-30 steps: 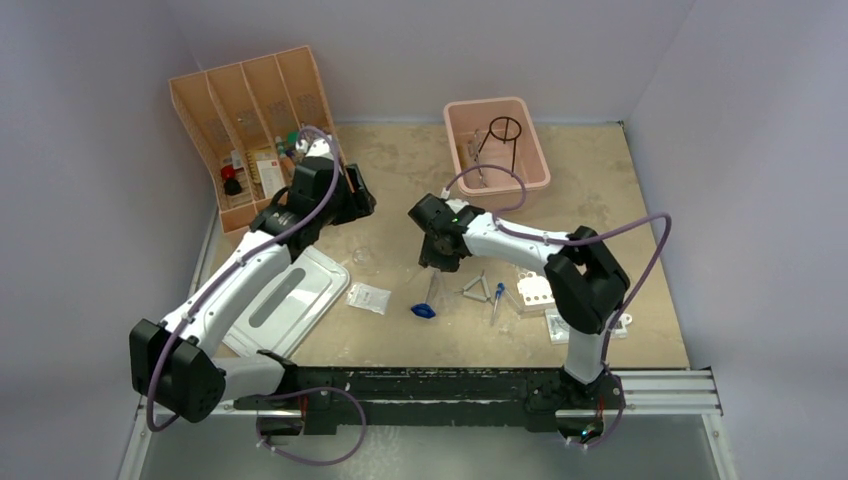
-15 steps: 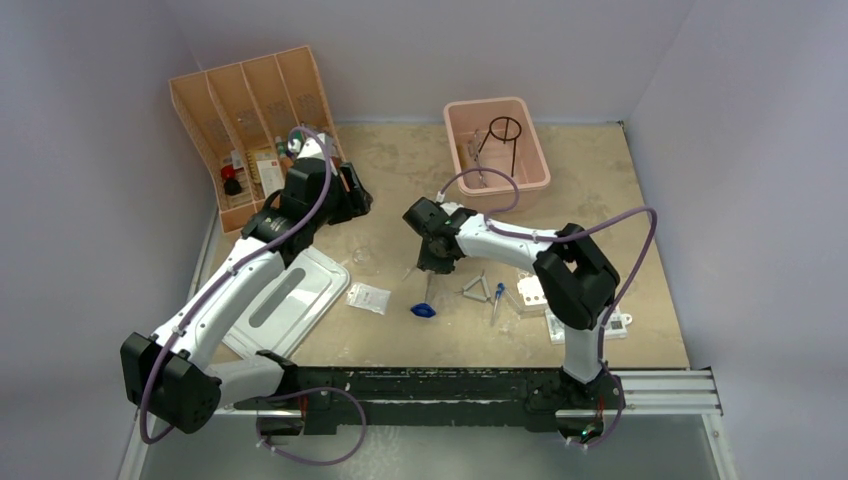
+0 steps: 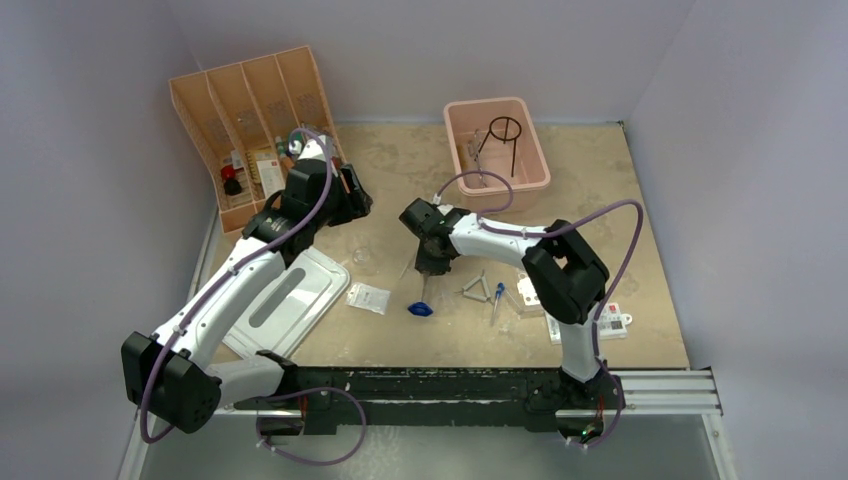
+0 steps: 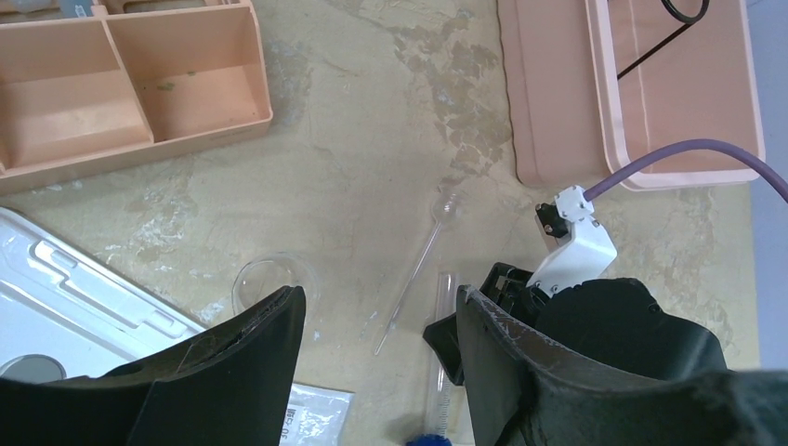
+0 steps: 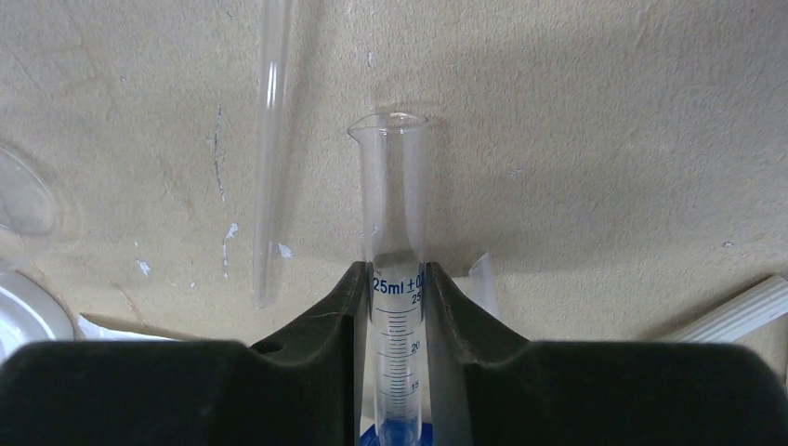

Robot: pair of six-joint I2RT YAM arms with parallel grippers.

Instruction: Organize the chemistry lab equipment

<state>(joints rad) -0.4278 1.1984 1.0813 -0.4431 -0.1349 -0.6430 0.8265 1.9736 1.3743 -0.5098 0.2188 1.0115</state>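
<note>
The right gripper lifts the cylinder over, lowers it and releases it next. The pink tub's bottom beside the tripod lies outward, behind a raised side of the tub.
My right gripper [image 5: 397,279] is shut on a clear 25 ml graduated cylinder [image 5: 395,186] that lies low over the table, spout pointing away. Its blue base [image 3: 421,309] shows in the top view below my right gripper [image 3: 428,268]. A thin glass pipette [image 5: 271,139] lies just left of it. My left gripper [image 4: 376,325] is open and empty above the pipette [image 4: 423,260] and a clear round glass dish [image 4: 272,279]. A pipeclay triangle [image 3: 478,289], a blue-tipped dropper [image 3: 497,300], a clear well rack [image 3: 533,290] and a clear packet [image 3: 368,297] lie on the table. The black wire ring tripod [image 3: 505,135] stands in the pink tub.
The orange divided tray [image 3: 250,110] stands at the back left with small items in it. The pink tub [image 3: 465,120] is at the back centre. A white plastic lid [image 3: 285,300] lies front left. A small white device [image 3: 615,322] lies front right.
My right gripper has moved a little left along the cylinder, and the blue base has shifted slightly left. My left arm drew back a little and then held still.
</note>
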